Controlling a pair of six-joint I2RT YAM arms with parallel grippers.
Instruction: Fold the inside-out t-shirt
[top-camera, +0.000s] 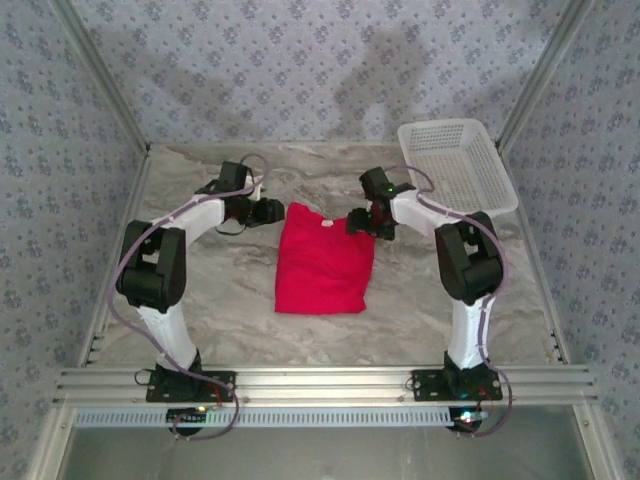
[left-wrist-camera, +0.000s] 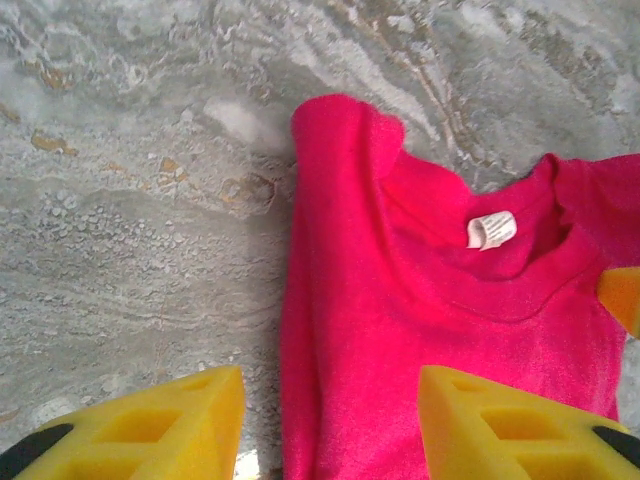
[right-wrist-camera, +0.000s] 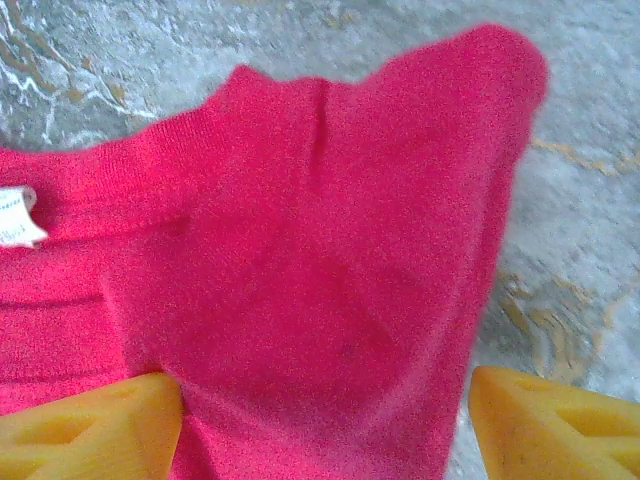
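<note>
I need to move my right gripper a little toward the collar and close it on the t-shirt's opposite shoulder (right-wrist-camera: 318, 375), because its open fingers are already on both sides of the cloth there.
The right-side-out t-shirt (top-camera: 323, 262) lies flat mid-table, bright red, nearly as wide as it is long, with its collar at the far end. A white label (left-wrist-camera: 491, 229) shows inside the neckline. My left gripper (top-camera: 272, 211) hovers at the far left corner of the shirt. It is open, its yellow fingers (left-wrist-camera: 150, 425) straddling the shirt's left edge (left-wrist-camera: 330, 400). My right gripper (top-camera: 362, 222) is at the far right corner, also open. One of its yellow pads (right-wrist-camera: 90, 430) rests on the cloth (right-wrist-camera: 330, 270). The other stands over bare table beyond the shirt's right edge.
A white lattice basket (top-camera: 457, 165) stands at the back right, just behind the right arm. The marbled grey tabletop (top-camera: 200, 290) runs to patterned walls on three sides. A metal rail (top-camera: 320, 380) crosses the near edge.
</note>
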